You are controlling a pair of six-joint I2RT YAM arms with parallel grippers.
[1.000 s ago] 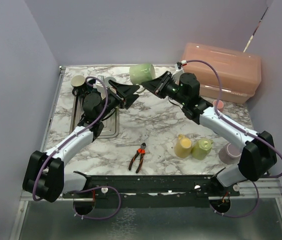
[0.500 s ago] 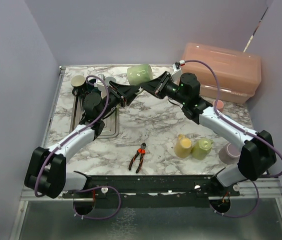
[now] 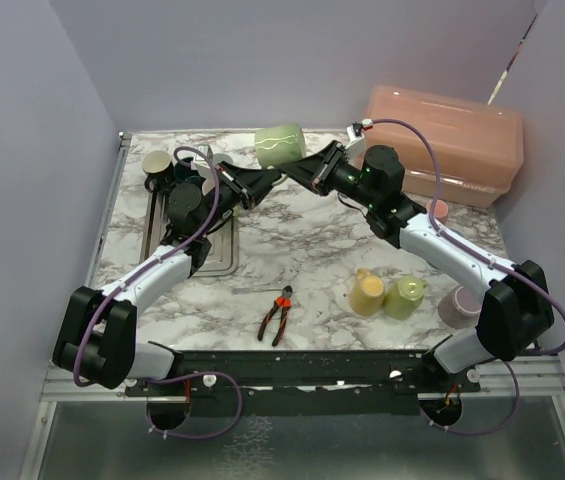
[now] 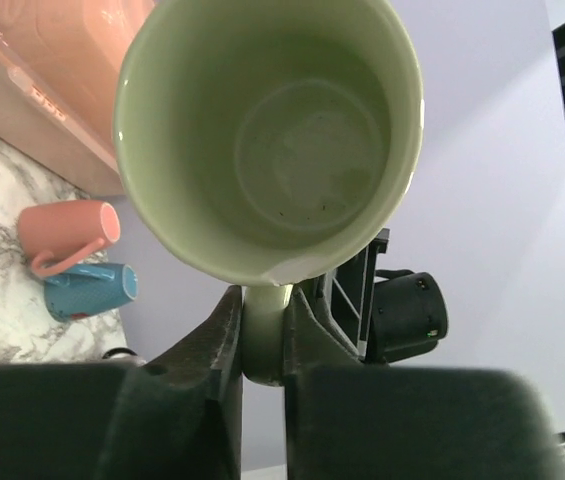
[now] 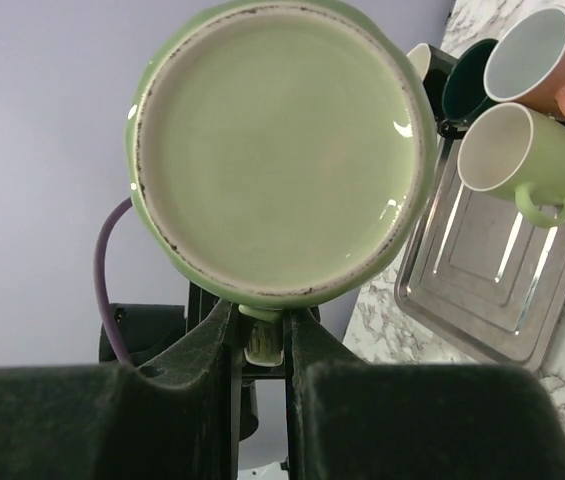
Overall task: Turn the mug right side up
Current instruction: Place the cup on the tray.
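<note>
I will move my left gripper to the left in the top view and down onto the metal tray (image 3: pixel 221 247) next, because the mug is still up in the air and has to go on the tray. I will turn the gripper fingers-down before it lets go, because the mug is still held sideways.
A pale green mug (image 3: pixel 280 145) hangs in the air over the back of the table, lying on its side between both arms. My left gripper (image 3: pixel 268 179) comes at it from the left and my right gripper (image 3: pixel 298 169) from the right. In the left wrist view the mug (image 4: pixel 267 130) shows its open mouth, and the left gripper (image 4: pixel 262 305) is shut on the handle below the rim. In the right wrist view the mug (image 5: pixel 277 150) shows its base, and the right gripper (image 5: pixel 260 322) is shut on the same handle.
A metal tray (image 3: pixel 218 250) lies at the left, with several mugs (image 3: pixel 158 163) behind it. Pliers (image 3: pixel 277 315) lie near the front. A yellow mug (image 3: pixel 366 293), a green mug (image 3: pixel 405 297) and a mauve mug (image 3: pixel 459 305) stand at front right. A pink box (image 3: pixel 447 140) sits at back right.
My left gripper has reached up to the mug and shut on its handle. The mug, held by the right gripper, has shifted slightly to the left.
</note>
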